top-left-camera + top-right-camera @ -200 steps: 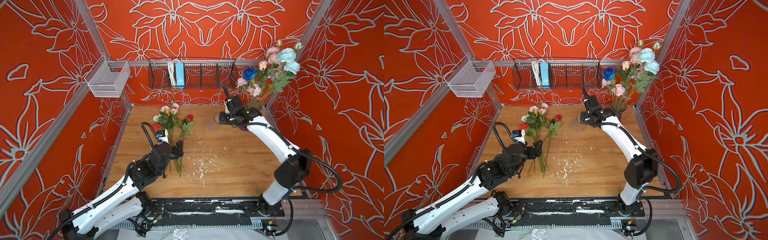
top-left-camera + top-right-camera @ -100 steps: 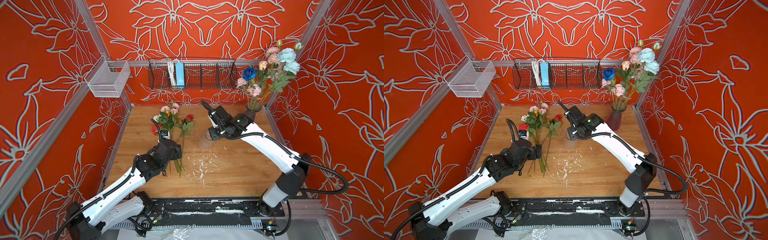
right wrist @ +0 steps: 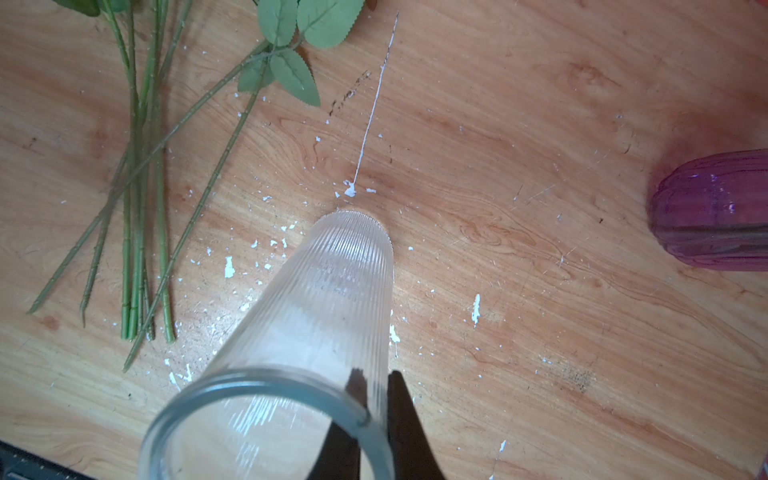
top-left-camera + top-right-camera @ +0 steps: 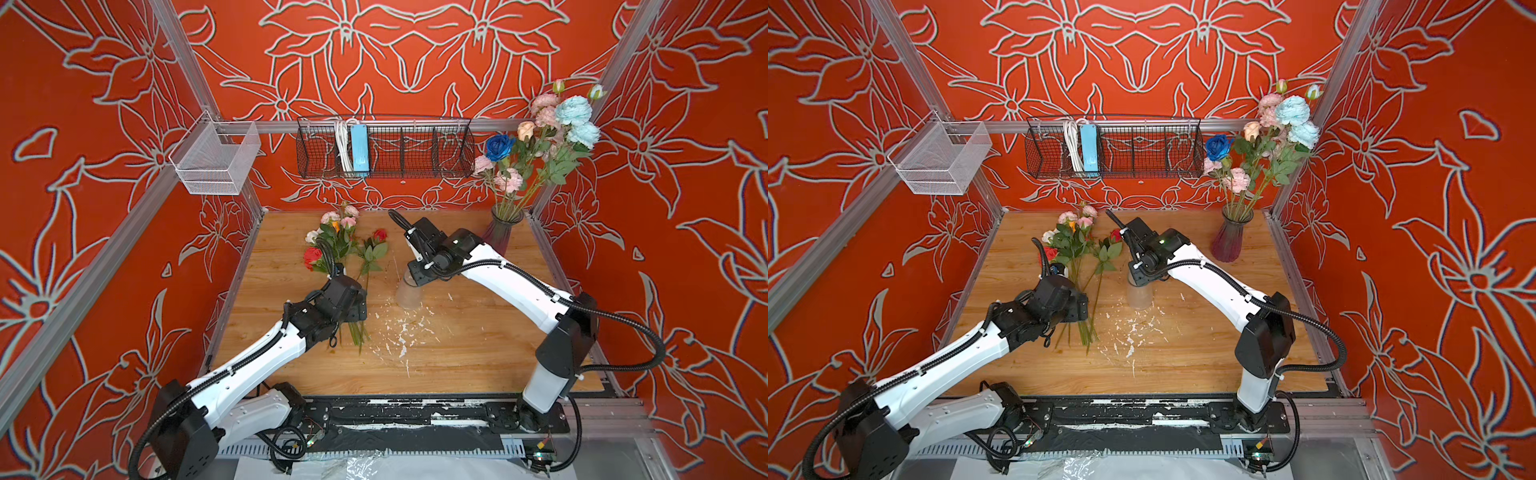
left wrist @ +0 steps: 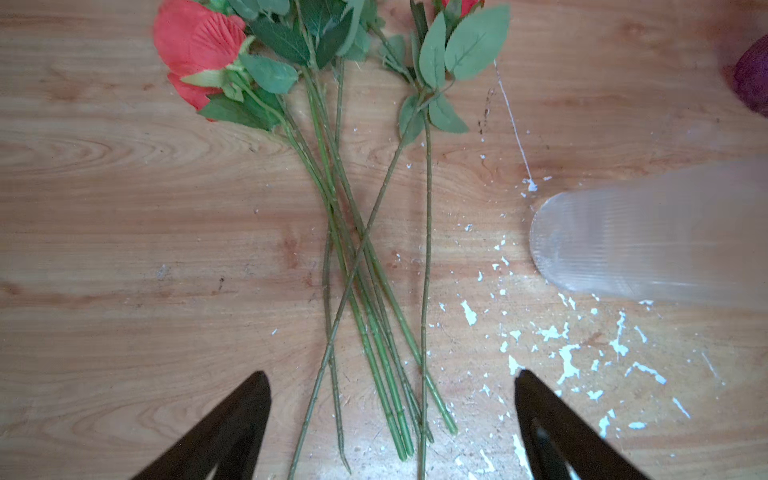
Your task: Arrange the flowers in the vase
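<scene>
My left gripper moves outward and down onto the slanting green stem (image 4: 1091, 280) just short of its leaves next, because the stem lies clear of the bundle there.
Several loose flowers (image 4: 336, 245) (image 4: 1071, 241) lie on the wooden table, blooms toward the back wall, green stems (image 5: 365, 270) (image 3: 141, 208) fanned toward the front. My left gripper (image 5: 392, 374) (image 4: 355, 307) hovers open over the stem ends, jaws wide on either side of them, touching none. My right gripper (image 3: 374, 376) (image 4: 415, 278) is shut on the rim of a clear ribbed vase (image 3: 332, 291) (image 4: 409, 293) (image 4: 1139, 295), one finger inside and one outside. This vase is empty and tilted, its base at the table's middle. A purple vase (image 4: 500, 232) (image 4: 1228, 241) at the back right holds a bouquet (image 4: 540, 141).
A black wire basket (image 4: 386, 147) with a blue power strip hangs on the back wall. A white mesh basket (image 4: 212, 162) hangs at the left. White flakes (image 4: 399, 332) litter the table (image 4: 478, 357) in front of the clear vase. Red patterned walls close in three sides.
My right arm has carried the clear vase from beside the purple vase to the table's middle, close to the loose flowers. The left gripper has come down toward the stems and stays open.
</scene>
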Available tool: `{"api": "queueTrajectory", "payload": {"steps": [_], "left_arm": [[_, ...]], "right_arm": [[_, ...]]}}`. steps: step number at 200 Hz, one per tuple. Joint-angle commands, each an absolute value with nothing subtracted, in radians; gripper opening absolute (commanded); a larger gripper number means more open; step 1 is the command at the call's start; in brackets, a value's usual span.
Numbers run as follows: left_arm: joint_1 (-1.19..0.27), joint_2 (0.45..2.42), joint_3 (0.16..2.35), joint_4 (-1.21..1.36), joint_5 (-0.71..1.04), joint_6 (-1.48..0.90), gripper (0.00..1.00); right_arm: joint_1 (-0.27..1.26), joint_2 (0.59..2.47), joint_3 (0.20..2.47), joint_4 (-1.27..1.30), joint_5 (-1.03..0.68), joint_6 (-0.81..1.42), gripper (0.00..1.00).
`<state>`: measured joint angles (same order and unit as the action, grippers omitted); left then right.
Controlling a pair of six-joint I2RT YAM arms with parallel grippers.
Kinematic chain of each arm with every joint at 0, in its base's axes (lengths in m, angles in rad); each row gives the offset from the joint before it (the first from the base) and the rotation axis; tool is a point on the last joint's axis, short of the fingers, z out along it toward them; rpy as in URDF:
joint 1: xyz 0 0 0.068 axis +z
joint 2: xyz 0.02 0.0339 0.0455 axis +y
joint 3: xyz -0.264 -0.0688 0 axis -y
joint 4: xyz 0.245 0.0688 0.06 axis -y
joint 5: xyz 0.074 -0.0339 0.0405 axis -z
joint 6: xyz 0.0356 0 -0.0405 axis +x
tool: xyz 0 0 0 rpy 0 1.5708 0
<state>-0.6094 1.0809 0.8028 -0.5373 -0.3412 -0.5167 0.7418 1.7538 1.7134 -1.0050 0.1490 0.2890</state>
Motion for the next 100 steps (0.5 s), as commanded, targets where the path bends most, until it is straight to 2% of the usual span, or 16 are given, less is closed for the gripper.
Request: {"api": "queueTrajectory", "payload": {"steps": [1,43,63,75,100], "left_arm": [[-0.606,1.104,0.831,-0.536,-0.309,-0.52,0.92],[-0.604,1.144,0.86,-0.52,-0.305,-0.495,0.92],[-0.604,1.164,0.877,-0.518,-0.293,-0.476,0.91],[-0.604,1.174,0.883,-0.519,-0.287,-0.47,0.92],[-0.595,1.202,0.899,-0.523,-0.309,-0.46,0.92]], "right_arm": [[0.744,1.756,1.722,-0.952,0.194,0.297,0.08],[0.719,1.791,1.743,-0.951,0.171,0.308,0.22],[0.689,1.801,1.745,-0.941,0.127,0.32,0.22],[0.686,1.8,1.747,-0.937,0.135,0.315,0.29],[0.683,1.801,1.776,-0.956,0.129,0.307,0.33]]}}
